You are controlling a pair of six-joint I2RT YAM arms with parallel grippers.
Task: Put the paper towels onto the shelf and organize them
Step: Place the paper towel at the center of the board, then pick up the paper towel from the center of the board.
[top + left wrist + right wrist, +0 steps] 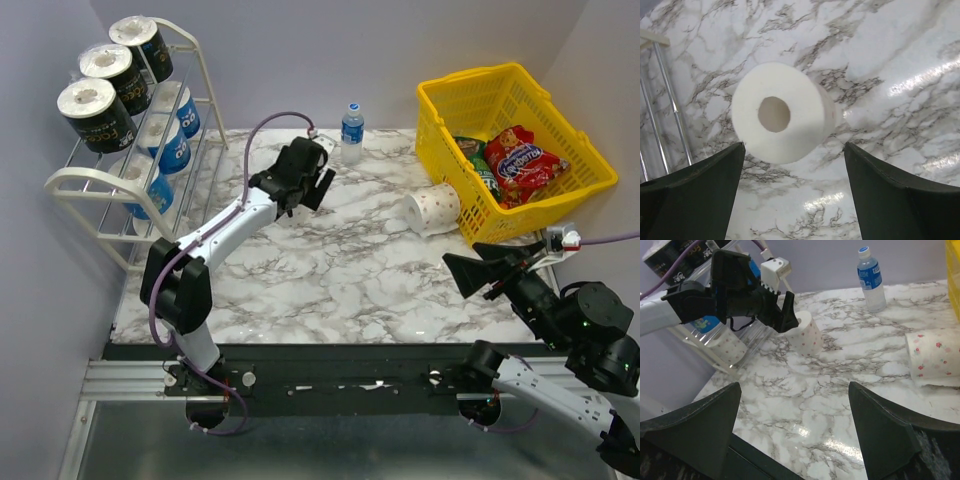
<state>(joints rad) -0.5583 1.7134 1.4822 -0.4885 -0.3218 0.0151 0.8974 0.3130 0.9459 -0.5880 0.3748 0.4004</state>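
Note:
My left gripper will next go down onto the white roll's edge, as the roll's open hole fits one finger.
A white paper towel roll with reddish dots (807, 335) stands on end on the marble table. In the left wrist view it (782, 112) lies straight below my left gripper (794, 147), whose fingers are open and apart from it; the gripper (312, 185) hides it in the top view. A second dotted roll (433, 208) lies on its side by the yellow basket, ahead of my right gripper (490, 275), which is open and empty (794, 390). The white shelf (90, 180) at far left holds three black rolls (95, 112) on top and blue rolls (165, 140) lower down.
A small water bottle (351, 132) stands at the back of the table. The yellow basket (470, 85) at the right holds snack bags (525, 160). The shelf's bars (660, 115) lie just left of the left gripper.

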